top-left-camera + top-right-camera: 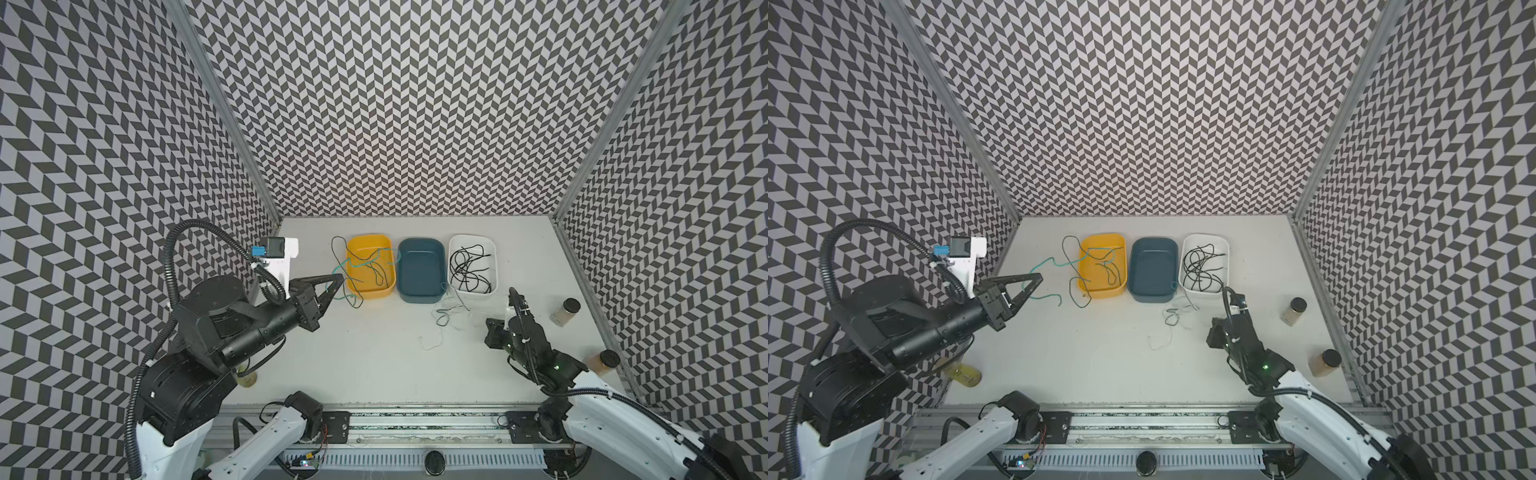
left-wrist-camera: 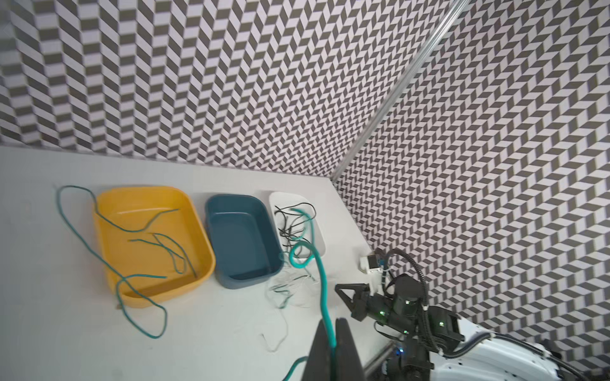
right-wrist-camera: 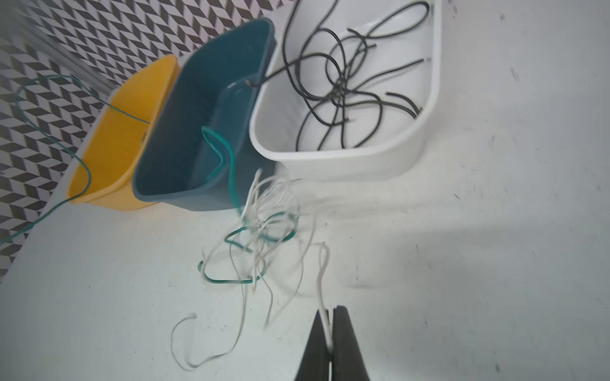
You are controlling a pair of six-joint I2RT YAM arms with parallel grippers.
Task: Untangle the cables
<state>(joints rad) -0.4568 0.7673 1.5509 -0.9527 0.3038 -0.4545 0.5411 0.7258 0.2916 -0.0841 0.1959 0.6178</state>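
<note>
The teal cable should go into the yellow tray (image 1: 374, 294) (image 2: 154, 241), where more teal cables already lie, so I should move my left gripper outward and down over that tray next and let go.
My left gripper (image 1: 340, 277) (image 2: 331, 325) hangs in front of the yellow tray (image 1: 374, 294), shut on a teal cable (image 2: 324, 293) that runs on above the trays. More thin teal cables (image 1: 365, 266) lie in and over the yellow tray. Black cables (image 1: 469, 266) (image 3: 340, 82) lie coiled in the white tray (image 1: 494, 257). A tangle of white and teal cables (image 1: 446, 311) (image 3: 264, 227) lies on the table before the blue tray (image 1: 419, 266). My right gripper (image 1: 490, 334) (image 3: 330, 313) is beside the tangle, shut on a white cable (image 3: 321, 273) that leads out of it.
Two lidded jars (image 1: 565, 311) (image 1: 602, 363) stand by the right wall. A yellowish bottle (image 1: 247, 376) sits under my left arm. A white mount with a small camera (image 1: 282, 257) sits on my left wrist. Patterned walls close three sides.
</note>
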